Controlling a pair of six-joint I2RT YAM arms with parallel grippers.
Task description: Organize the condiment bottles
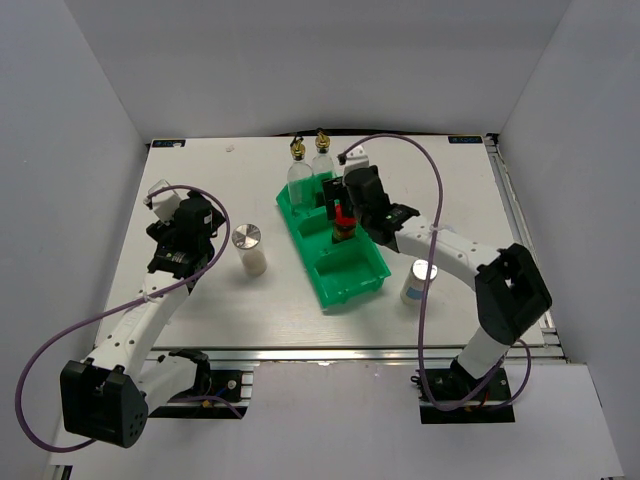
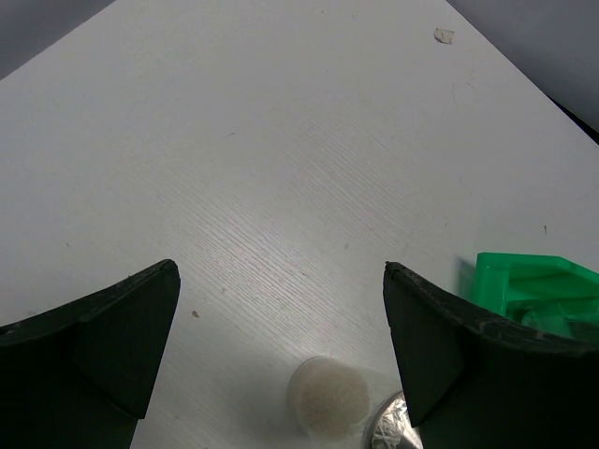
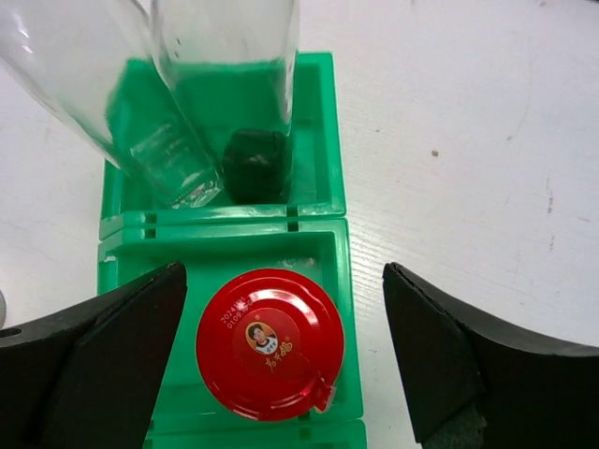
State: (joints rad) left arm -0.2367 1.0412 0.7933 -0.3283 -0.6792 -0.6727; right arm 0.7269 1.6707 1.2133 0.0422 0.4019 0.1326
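The white-lidded jar stands to my right gripper's right in the top view, so next I move that gripper off the red-lidded jar [image 1: 343, 224] and down over the white-lidded jar.
The green tray [image 1: 352, 283] lies mid-table. Two clear gold-capped bottles [image 1: 298, 167] [image 1: 322, 158] stand at its far end; in the right wrist view the bottles [image 3: 225, 65] stand in the far compartment. The red-lidded jar [image 1: 343, 224] [image 3: 270, 342] stands in the middle compartment. My right gripper [image 1: 343, 212] [image 3: 283, 281] is open, one finger on each side of the jar, apart from it. A silver-lidded white shaker [image 1: 248, 248] stands left of the tray; it shows at the bottom of the left wrist view [image 2: 328, 397]. My left gripper [image 1: 205, 232] [image 2: 281, 271] is open and empty beside it. I see no purple-lidded jar.
Another silver-lidded white container [image 1: 420, 281] stands on the table right of the tray. Dark liquid fills the bottom of one of the bottles in the tray's far compartment. The tray's near compartment holds nothing. Grey walls enclose the table.
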